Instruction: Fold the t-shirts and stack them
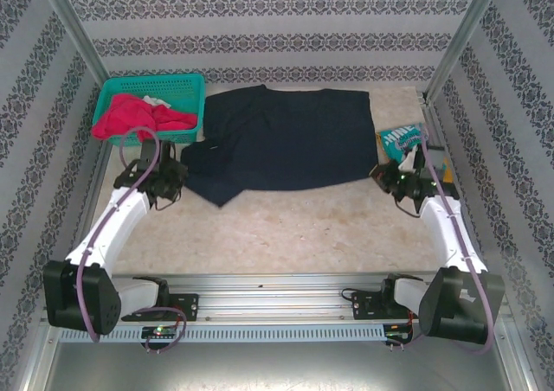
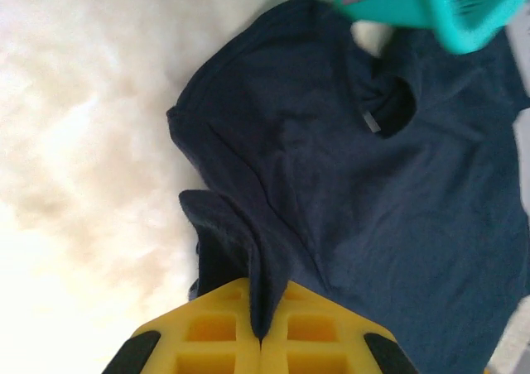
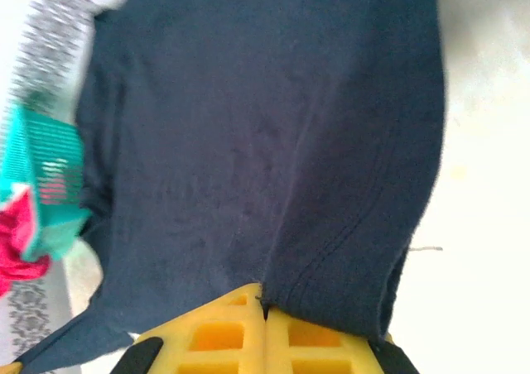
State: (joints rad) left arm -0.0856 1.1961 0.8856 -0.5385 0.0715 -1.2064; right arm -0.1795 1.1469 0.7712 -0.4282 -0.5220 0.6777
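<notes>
My left gripper should move back and down to the bare table, which is below it toward my base, and let go of the navy fold, because this corner of the navy t-shirt is rumpled.
The large dark navy t-shirt (image 1: 286,140) lies spread across the middle of the table. My left gripper (image 1: 180,176) is at its near left corner, and its yellow fingers (image 2: 207,337) are shut on a raised fold of navy cloth (image 2: 248,250). My right gripper (image 1: 381,175) is at the near right corner, shut on the hem (image 3: 331,275). A pink-red shirt (image 1: 134,118) is heaped in the basket. The teal shirt with white lettering (image 1: 400,140) lies folded at the right edge. The orange shirt shows beneath the teal shirt.
The teal mesh basket (image 1: 186,86) stands at the back left, touching the navy shirt's collar side. Patterned walls and metal posts (image 1: 459,36) close in the table. Bare tabletop (image 1: 294,235) stretches between the shirt and the arm bases.
</notes>
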